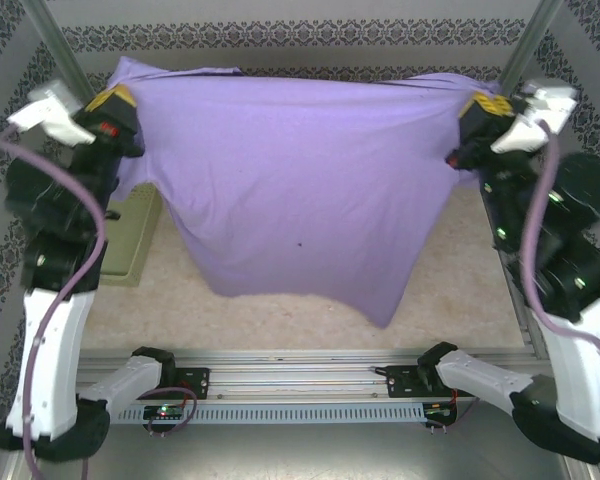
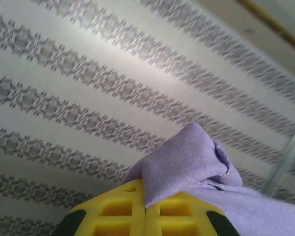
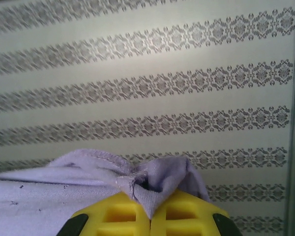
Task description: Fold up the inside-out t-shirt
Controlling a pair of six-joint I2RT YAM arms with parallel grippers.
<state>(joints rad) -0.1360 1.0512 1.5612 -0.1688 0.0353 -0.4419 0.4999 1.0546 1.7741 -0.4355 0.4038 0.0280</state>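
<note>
I should move my left gripper down and outward to the far tabletop and let go of the held corner there, because the shirt hangs stretched wide above the table.
The lavender inside-out t-shirt [image 1: 300,180] hangs in the air, stretched wide between both arms, its lower edge dangling over the table. My left gripper [image 1: 115,100] is shut on the shirt's upper left corner, and the left wrist view has a bunch of purple cloth [image 2: 187,162] pinched between the yellow fingers [image 2: 113,211]. My right gripper [image 1: 483,105] is shut on the upper right corner; a hemmed fold of cloth [image 3: 157,187] sticks up from between its yellow fingers [image 3: 187,214]. The face toward the top camera is plain.
A yellow-green basket [image 1: 130,240] sits on the table at the left, partly behind the left arm and the hanging cloth. Patterned walls and metal posts [image 1: 525,45] enclose the cell. A metal rail [image 1: 300,375] runs along the near edge.
</note>
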